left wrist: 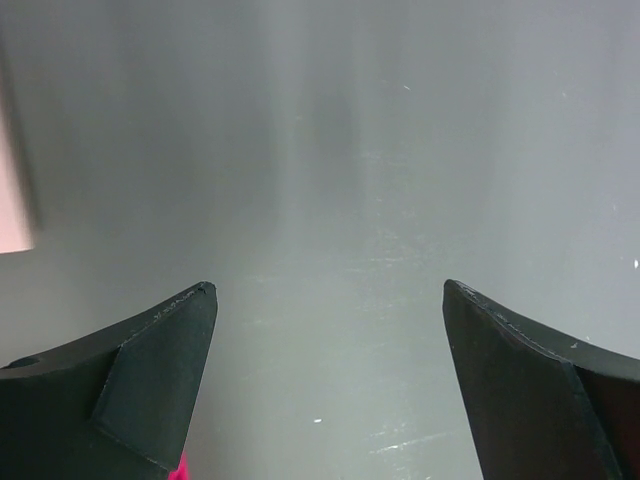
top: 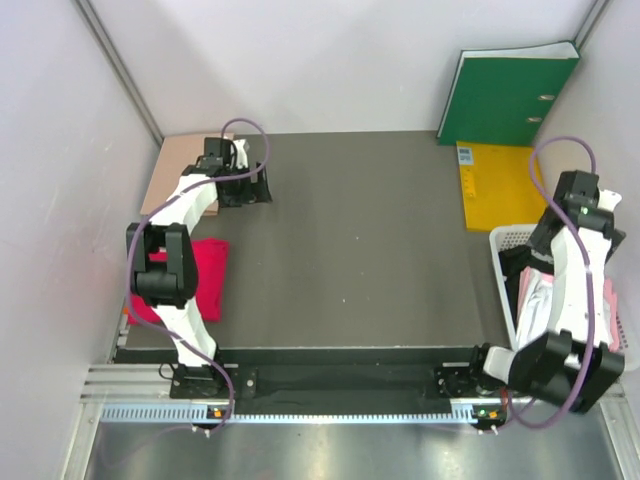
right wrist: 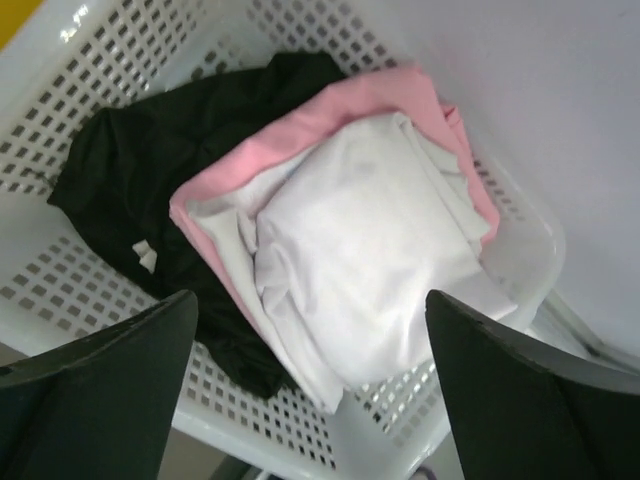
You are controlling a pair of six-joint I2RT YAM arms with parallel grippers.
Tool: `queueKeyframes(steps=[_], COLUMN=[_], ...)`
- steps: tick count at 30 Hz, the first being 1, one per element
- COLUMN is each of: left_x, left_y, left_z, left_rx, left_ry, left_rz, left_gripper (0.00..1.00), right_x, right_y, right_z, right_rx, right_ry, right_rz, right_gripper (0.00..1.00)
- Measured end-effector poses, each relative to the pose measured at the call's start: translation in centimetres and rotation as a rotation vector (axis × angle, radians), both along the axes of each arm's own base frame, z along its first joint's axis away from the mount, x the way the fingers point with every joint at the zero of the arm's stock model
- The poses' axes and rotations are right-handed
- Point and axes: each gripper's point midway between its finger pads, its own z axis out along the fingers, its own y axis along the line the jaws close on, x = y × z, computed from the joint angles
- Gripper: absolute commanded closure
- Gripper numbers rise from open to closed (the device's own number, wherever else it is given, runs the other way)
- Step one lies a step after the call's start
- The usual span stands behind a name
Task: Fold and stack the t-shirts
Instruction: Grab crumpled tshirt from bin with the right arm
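Observation:
I will next lower my right gripper into the basket, back onto the white near edge (right wrist: 415, 352), because the white t-shirt (right wrist: 360, 250) lies on top of the pale pink one.
A folded crimson red t-shirt (top: 208, 276) lies at the table's left edge, partly under my left arm. My left gripper (top: 245, 188) is open and empty over the far left of the table; in the left wrist view (left wrist: 328, 290) only bare table lies between its fingers. My right gripper (right wrist: 310, 300) is open and empty above a white mesh basket (right wrist: 60, 290) at the right. In the basket a crumpled white t-shirt (right wrist: 360, 250) lies on a pale pink t-shirt (right wrist: 330, 105), beside a black garment (right wrist: 130, 170). The basket also shows in the top view (top: 503, 240).
A tan cardboard sheet (top: 170, 170) lies at the far left beside the left gripper. A green binder (top: 505, 95) stands at the back right, with a yellow sheet (top: 495, 185) in front of it. Walls close in on the left, right and back.

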Motion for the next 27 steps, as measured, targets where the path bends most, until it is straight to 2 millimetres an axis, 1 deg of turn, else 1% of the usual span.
queueKeyframes(steps=[2,6,8,12,14,19,22,27], left_x=[-0.1,-0.3,-0.4,-0.4,-0.4,-0.4,0.0,0.1], left_y=[-0.8,-2.1,-2.6,-2.7,-2.8,-2.9,-3.2,-3.5], left_z=[-0.5,-1.6,-2.0,-2.1,-2.1,-2.0,-2.0,-2.5], left_rx=[-0.010,-0.025,-0.031,-0.033,-0.034,-0.043,-0.054,-0.068], left_ry=[0.014,0.041,0.050,0.054,0.054,0.054,0.050,0.064], left_rz=[-0.021,-0.055,-0.068,-0.074,-0.074,-0.080,-0.088,-0.099], left_gripper=[0.01,0.01,0.01,0.01,0.01,0.01,0.01,0.01], right_x=[0.6,3.0,3.3,2.9,2.3,-0.7,-2.1,-5.0], right_y=[0.1,0.9,1.8,3.0,3.2,3.9,3.9,3.3], right_z=[-0.5,-1.7,-2.5,-2.8,-3.1,-4.3,-5.1,-7.2], right_rx=[0.057,0.180,0.242,0.299,0.305,0.312,0.304,0.304], right_ry=[0.045,0.082,0.081,0.062,0.056,0.094,0.121,0.143], right_rz=[-0.010,-0.015,-0.026,-0.063,-0.092,-0.200,-0.279,-0.492], right_gripper=[0.00,0.00,0.01,0.00,0.00,0.00,0.00,0.02])
